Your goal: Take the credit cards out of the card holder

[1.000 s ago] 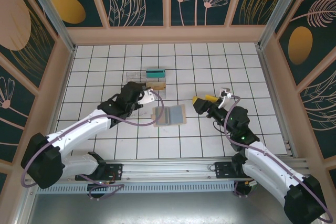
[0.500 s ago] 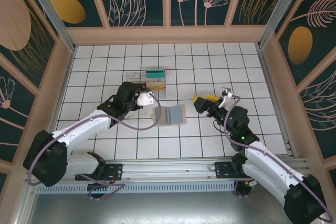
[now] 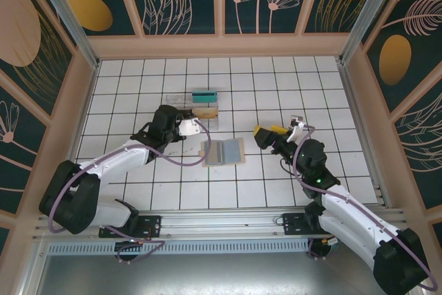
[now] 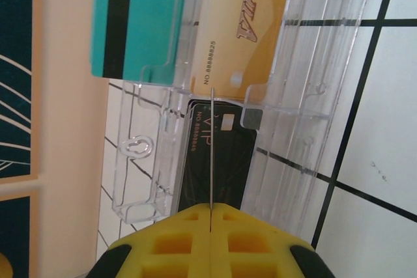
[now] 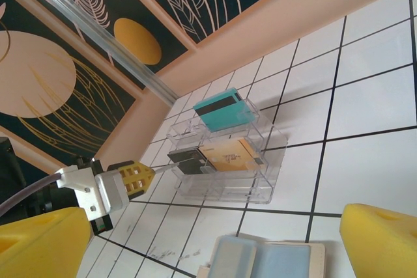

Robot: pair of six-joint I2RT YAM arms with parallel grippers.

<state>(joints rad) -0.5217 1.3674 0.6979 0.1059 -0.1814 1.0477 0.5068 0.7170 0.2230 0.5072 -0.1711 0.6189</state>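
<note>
The black card (image 4: pixel 228 153) is below my left gripper's fingers, which ease down toward it next and release there, since the thin card already reaches over that slot.
The card holder (image 3: pixel 223 151) lies open on the tiles, its grey-blue pockets (image 5: pixel 273 260) facing up. My left gripper (image 3: pixel 186 124) is shut on a thin card (image 4: pixel 212 154) seen edge-on, its far end over the clear tray (image 4: pixel 137 161). In that tray rest a teal card (image 4: pixel 137 21), a gold card (image 4: pixel 241 30) and a black card (image 4: pixel 231 161). The right wrist view shows the left gripper (image 5: pixel 133 177) at the tray's left end. My right gripper (image 3: pixel 266 132) hovers right of the card holder, open and empty, with yellow fingers (image 5: pixel 381 239) wide apart.
The clear tray (image 3: pixel 181 99) stands behind the card holder, towards the back wall. Tan walls (image 3: pixel 221 46) with painted panels enclose the white tiled floor on three sides. Open tiles stretch to the right and front of the card holder.
My left gripper has drawn back to the left and turned toward the clear tray, still holding the thin card. The right arm has stayed put.
</note>
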